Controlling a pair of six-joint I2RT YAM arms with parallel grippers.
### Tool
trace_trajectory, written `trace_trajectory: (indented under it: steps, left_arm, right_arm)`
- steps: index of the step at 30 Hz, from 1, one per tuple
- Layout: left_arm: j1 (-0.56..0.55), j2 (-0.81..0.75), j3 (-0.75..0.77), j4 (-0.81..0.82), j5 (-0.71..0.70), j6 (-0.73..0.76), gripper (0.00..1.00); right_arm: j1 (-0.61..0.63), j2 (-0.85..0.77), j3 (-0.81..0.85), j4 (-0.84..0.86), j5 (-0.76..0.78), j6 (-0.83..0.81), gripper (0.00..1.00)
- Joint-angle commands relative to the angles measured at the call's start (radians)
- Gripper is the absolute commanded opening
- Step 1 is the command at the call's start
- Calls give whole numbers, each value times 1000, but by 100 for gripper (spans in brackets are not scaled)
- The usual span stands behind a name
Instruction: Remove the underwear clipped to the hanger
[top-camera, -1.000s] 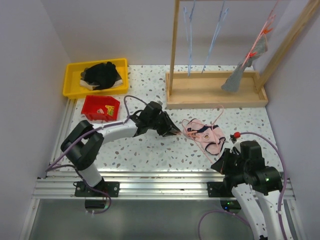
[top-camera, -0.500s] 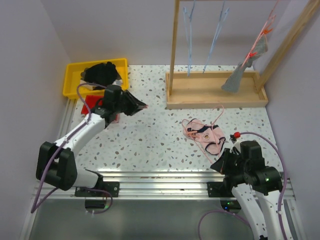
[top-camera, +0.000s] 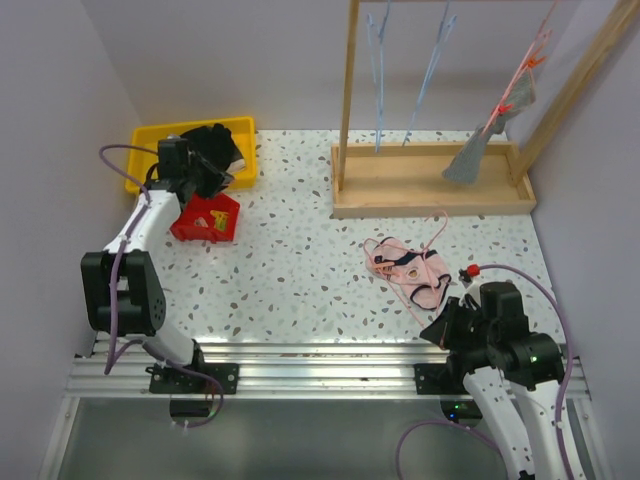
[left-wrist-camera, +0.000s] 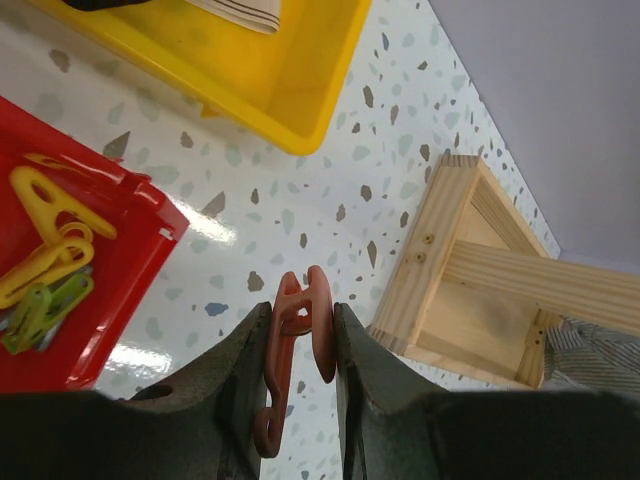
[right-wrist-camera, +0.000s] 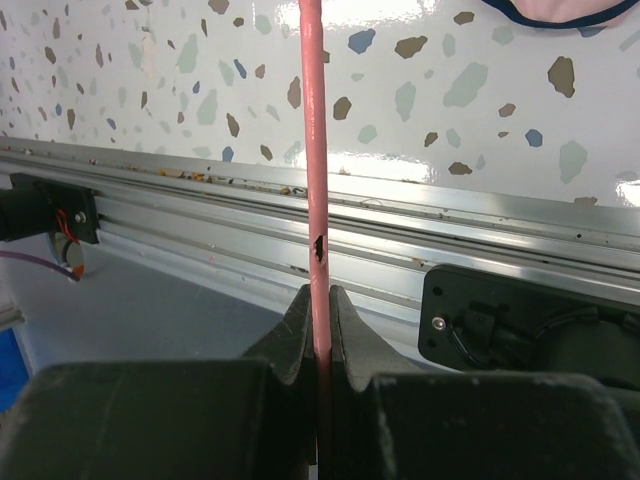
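Observation:
I will next move my left gripper to the left in its wrist view, over the red bin, and release, as the bin, already holding clips, is that way.
The pale pink underwear with dark trim lies on the table, tangled with a pink hanger. My right gripper is shut on that hanger's thin pink rod near the table's front edge; the underwear's edge shows in the right wrist view. The grey striped underwear hangs from a pink hanger on the wooden rack; it also shows in the left wrist view. My left gripper is shut on a salmon-red clip, above the table beside the red bin.
The red bin holds yellow and green clips. A yellow tray behind it holds a black clothing heap. Two blue hangers hang on the rack. A red-tipped part sits by the right arm.
My left arm has swung from the middle of the table beside the pink underwear to the back left by the red bin. The right arm has not moved.

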Motion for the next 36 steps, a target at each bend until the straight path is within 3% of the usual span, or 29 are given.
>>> trace_trajectory:
  steps: [1, 5, 11, 14, 15, 17, 21, 22, 27, 36]
  left_arm:
    - [43, -41, 34, -106, -84, 73, 0]
    - [147, -11, 25, -147, -72, 105, 0]
    - [171, 3, 22, -167, -64, 146, 0]
    - [174, 19, 25, -155, -26, 151, 25]
    - [174, 20, 26, -158, -20, 151, 44]
    - [174, 11, 22, -172, -20, 149, 65]
    - [169, -46, -6, -182, 0, 146, 77]
    - [148, -76, -23, -181, 29, 148, 82]
    - [2, -181, -87, -181, 47, 126, 84]
    - [-417, -250, -264, 41, 161, -47, 84]
  right_arm:
    - [-1, 14, -11, -24, -10, 4, 0]
    - [-1, 28, -28, -4, -24, 7, 0]
    - [-1, 38, -30, -4, -32, 5, 0]
    - [-1, 43, -28, -4, -33, -1, 0]
    - [-1, 41, -28, -3, -34, -1, 0]
    - [0, 44, -25, -3, -34, -3, 0]
    - [-1, 35, -23, -6, -30, -3, 0]
    - [0, 32, -26, -6, -33, -3, 0]
    - [0, 26, -26, -1, -32, -1, 0]
    - [-1, 0, 27, 88, -116, 86, 0]
